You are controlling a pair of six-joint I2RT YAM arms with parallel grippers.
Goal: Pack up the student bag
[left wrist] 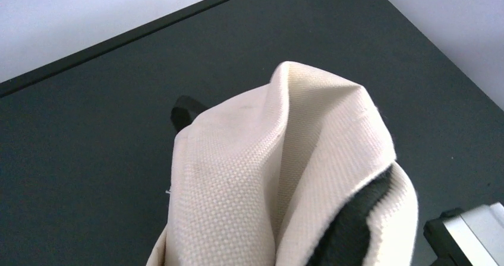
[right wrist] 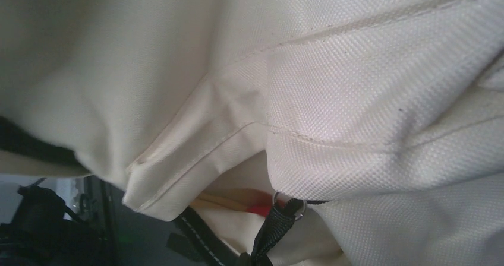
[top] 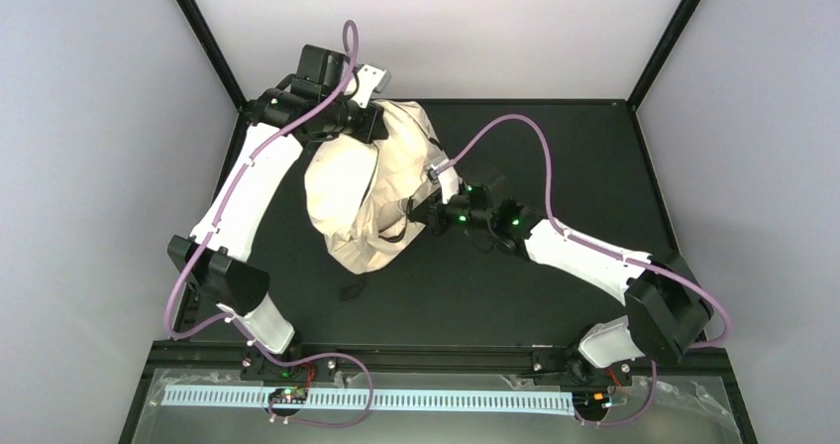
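Note:
My left gripper holds the fold of the bag and next needs to turn, draw it back over the bag's slumped middle (top: 384,180), which lies back toward the base from my gripper, and release the fabric.
The student bag (top: 362,191), cream fabric and slumped, lies in the middle of the black table. My left gripper (top: 380,127) is at its far top edge. In the left wrist view a fold of the bag's fabric (left wrist: 255,183) rises from between the jaws, whose fingers are hidden, so the grip is shut on the bag. My right gripper (top: 418,212) presses against the bag's right side. Its wrist view is filled with cream cloth (right wrist: 356,100), and a taut black pull strap (right wrist: 278,218) on a metal ring runs down into its hidden jaws. Something red and tan (right wrist: 252,205) shows inside the opening.
A small black piece (top: 349,290) lies on the table (top: 555,137) in front of the bag. Pale walls and black frame posts close in the table's far and side edges. A grey and black machine part (left wrist: 469,230) shows at the left wrist view's lower right.

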